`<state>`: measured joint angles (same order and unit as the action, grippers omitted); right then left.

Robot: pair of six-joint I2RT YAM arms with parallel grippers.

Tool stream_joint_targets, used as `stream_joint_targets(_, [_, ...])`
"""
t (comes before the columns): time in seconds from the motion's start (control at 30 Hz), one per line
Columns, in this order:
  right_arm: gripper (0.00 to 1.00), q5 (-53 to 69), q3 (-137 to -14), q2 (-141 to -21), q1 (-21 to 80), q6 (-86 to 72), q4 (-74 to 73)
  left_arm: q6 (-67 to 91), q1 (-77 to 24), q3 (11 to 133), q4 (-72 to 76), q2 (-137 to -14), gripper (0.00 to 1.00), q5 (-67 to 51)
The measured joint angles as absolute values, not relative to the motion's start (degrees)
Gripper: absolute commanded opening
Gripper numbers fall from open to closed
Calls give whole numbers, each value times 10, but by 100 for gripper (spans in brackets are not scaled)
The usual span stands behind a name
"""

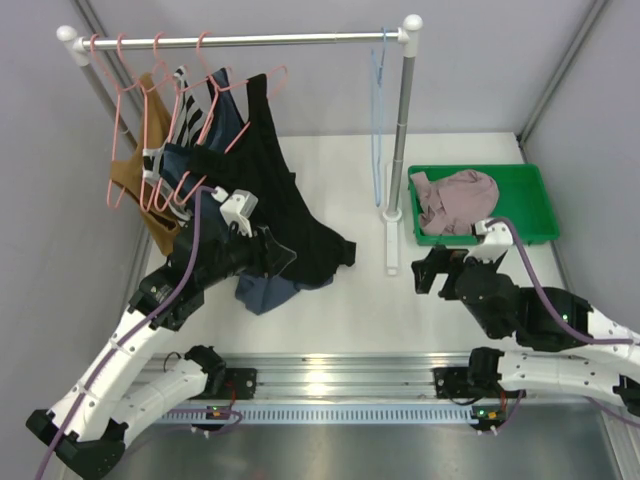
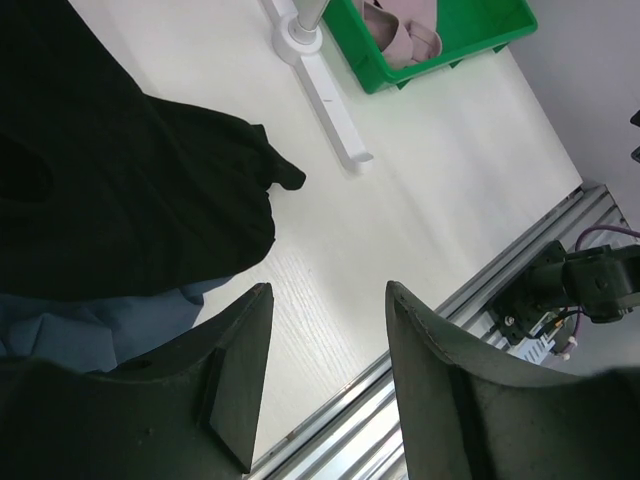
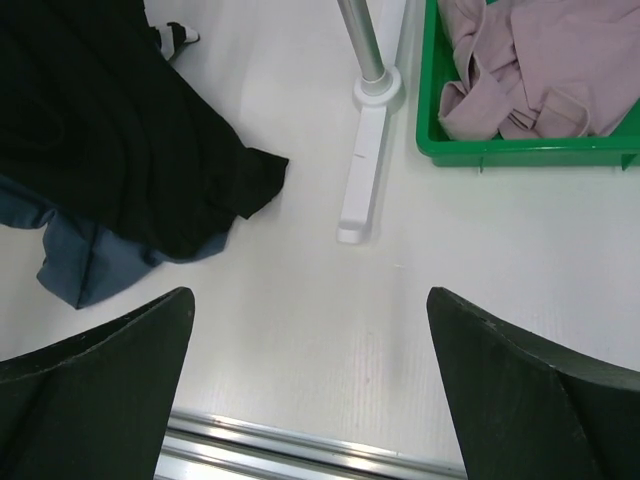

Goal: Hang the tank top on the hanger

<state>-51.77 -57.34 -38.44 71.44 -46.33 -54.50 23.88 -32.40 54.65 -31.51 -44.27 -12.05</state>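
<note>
The tank top's fold at the bin's near corner juts out, so my right gripper will next go outward over the bin point(image 1: 535, 205) and then down onto that fold.
The mauve-pink tank top point(image 1: 455, 200) lies crumpled in a green bin point(image 1: 535, 205) at the right; it also shows in the right wrist view point(image 3: 540, 70) and the left wrist view point(image 2: 400, 35). The light-blue wire hanger point(image 1: 379, 120) hangs bare from the right end of the rail, beside the post. My right gripper point(image 1: 430, 270) hovers over the table just in front of the bin, open and holding nothing point(image 3: 308, 295). My left gripper point(image 1: 275, 255) sits by the hem of the black garment, open with only table between its fingers point(image 2: 328, 290).
A clothes rack spans the back: rail point(image 1: 240, 40), right post point(image 1: 400, 130) and white foot point(image 1: 391, 245). Pink hangers at the left carry a tan top point(image 1: 135, 185), a striped top, a navy top point(image 1: 265, 292) and a long black top point(image 1: 270, 180) draping onto the table.
</note>
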Motion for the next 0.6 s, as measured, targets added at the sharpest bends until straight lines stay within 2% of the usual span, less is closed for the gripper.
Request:
stream_joint_targets(0.23, [100,-524,-574,-379,711,-453,-548,239,-324,547,-315,-443,54,-124])
stream_joint_targets(0.33, [100,-517,-596,-410,669,-428,-555,239,-324,547,-315,-444,54,-126])
stream_joint_targets(0.4, [100,-479,-605,-431,600,-394,-540,239,-324,547,-316,-446,54,-127])
stream_joint_targets(0.6, [100,-244,-588,-460,239,-297,-482,238,-324,547,-315,-446,54,-130])
